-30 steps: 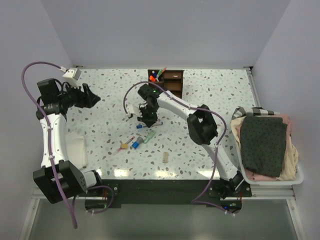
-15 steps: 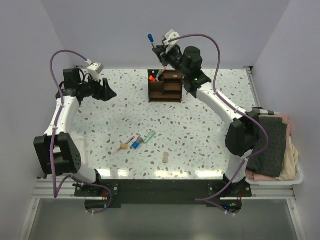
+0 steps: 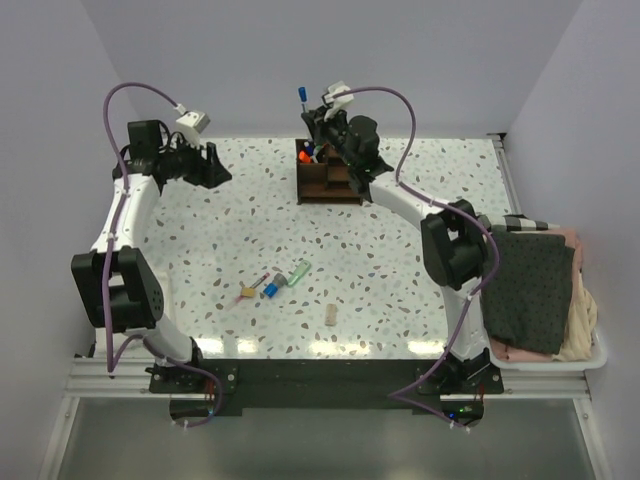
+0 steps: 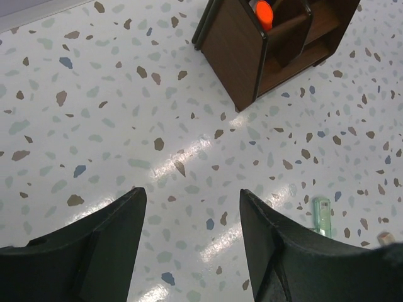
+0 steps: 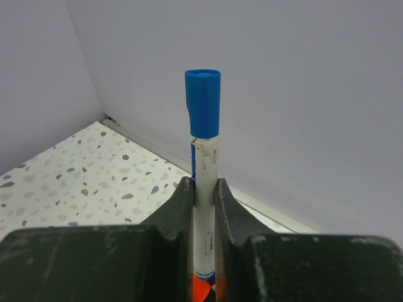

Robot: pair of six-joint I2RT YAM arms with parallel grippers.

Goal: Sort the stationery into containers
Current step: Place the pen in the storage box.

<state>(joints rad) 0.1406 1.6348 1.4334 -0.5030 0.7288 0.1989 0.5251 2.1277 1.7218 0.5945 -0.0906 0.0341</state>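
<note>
My right gripper needs to move down next, put the white marker into the container's section with the orange cap (image 3: pixel 312 153) and let go of it. That section is below the gripper's fingers.
My right gripper (image 3: pixel 306 120) hangs just above the dark brown wooden container (image 3: pixel 338 180) at the back of the table. It is shut on a white marker with a blue cap (image 3: pixel 300 98), held upright. In the right wrist view the marker (image 5: pixel 204 157) stands clamped between the fingers of that gripper (image 5: pixel 203 189), with something orange (image 5: pixel 200 290) right below it. Loose stationery lies mid-table: a green marker (image 3: pixel 297 272), a blue piece (image 3: pixel 270 290), a yellow and pink piece (image 3: pixel 247 292) and a tan block (image 3: pixel 331 314). My left gripper (image 3: pixel 216 166) is open and empty over bare table at the back left.
The left wrist view shows the container (image 4: pixel 252 56) with an orange cap (image 4: pixel 263 12) inside, and the green marker (image 4: pixel 322 216) at lower right. A basket of dark and pink cloths (image 3: pixel 540 290) sits at the table's right edge.
The right gripper rose from the loose stationery mid-table to the container with the blue-capped marker, then sank a little toward it. The left arm swung toward the back.
</note>
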